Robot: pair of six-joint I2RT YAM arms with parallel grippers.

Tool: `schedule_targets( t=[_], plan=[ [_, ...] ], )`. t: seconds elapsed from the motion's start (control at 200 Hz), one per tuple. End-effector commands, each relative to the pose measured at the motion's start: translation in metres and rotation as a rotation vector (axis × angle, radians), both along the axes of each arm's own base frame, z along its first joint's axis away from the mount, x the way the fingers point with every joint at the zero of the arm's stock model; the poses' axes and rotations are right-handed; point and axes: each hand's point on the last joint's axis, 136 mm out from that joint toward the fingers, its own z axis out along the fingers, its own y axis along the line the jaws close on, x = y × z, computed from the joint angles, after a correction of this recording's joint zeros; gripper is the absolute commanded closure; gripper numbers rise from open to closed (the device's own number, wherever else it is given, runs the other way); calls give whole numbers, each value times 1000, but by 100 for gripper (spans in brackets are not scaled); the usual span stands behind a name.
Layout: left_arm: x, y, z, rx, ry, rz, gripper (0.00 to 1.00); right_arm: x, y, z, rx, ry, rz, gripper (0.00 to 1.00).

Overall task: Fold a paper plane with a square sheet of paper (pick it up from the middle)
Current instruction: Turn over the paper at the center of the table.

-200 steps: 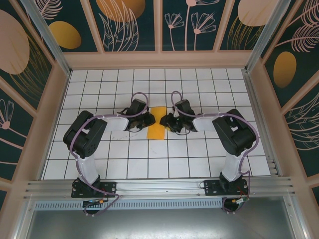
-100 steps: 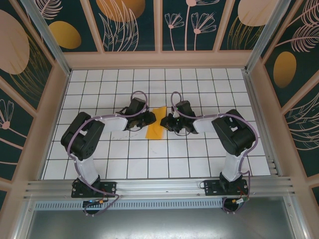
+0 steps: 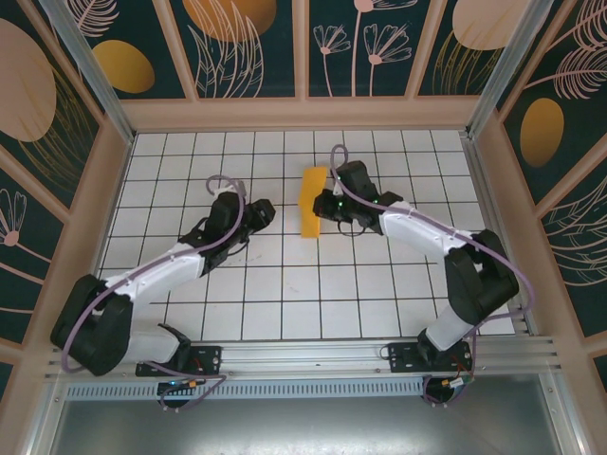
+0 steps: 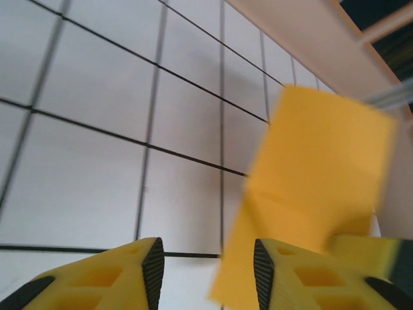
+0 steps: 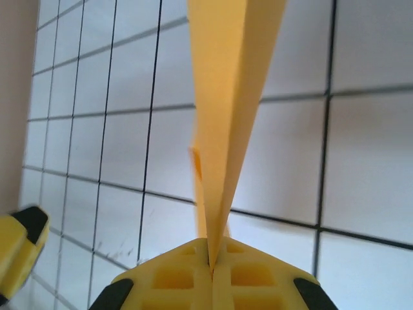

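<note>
My right gripper is holding the folded paper lifted on edge. It needs to turn next, then bring the folded paper down onto the tiles below the gripper and release it there.
The square sheet of paper (image 3: 311,201) is orange-yellow and folded in half into a narrow strip. It stands on edge, lifted off the white grid table (image 3: 285,294). My right gripper (image 3: 325,205) is shut on the strip's right side. The right wrist view has the doubled paper (image 5: 233,97) running edge-on up from my shut right gripper (image 5: 211,263). My left gripper (image 3: 266,214) hangs open to the left of the paper, apart from it. From the left wrist the paper (image 4: 316,187) is blurred, just beyond the right fingertip of my open left gripper (image 4: 206,271).
Low beige walls (image 3: 303,114) ring the table, with patterned panels above them. An aluminium rail (image 3: 303,355) runs along the near edge by both arm bases. Open tiles lie in front of both grippers and at the far corners.
The right gripper has carried the folded paper up and toward the far side. The left gripper has let go of it, opened and drawn back to the left as its arm stretched out.
</note>
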Motion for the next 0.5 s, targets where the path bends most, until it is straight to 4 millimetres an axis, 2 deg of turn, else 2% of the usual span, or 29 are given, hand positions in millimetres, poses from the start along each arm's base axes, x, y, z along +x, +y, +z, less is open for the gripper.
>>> schedule_targets(
  t=[0.0,0.145,0.2,0.3,0.495],
  plan=[
    [-3,33,5,6,-55,154,51,-7,-55,-1,-422,-23,-82,93],
    [-12,59,5,30,-70,251,45,-8,-100,10,-859,-46,-228,94],
    [-14,69,6,43,-73,293,44,-8,-98,6,-931,-45,-218,94],
    [-22,90,7,41,-82,388,41,-11,-84,-14,-979,-9,-190,94],
    [-38,122,19,19,-137,515,39,-19,-20,-66,-998,52,-39,93]
  ],
)
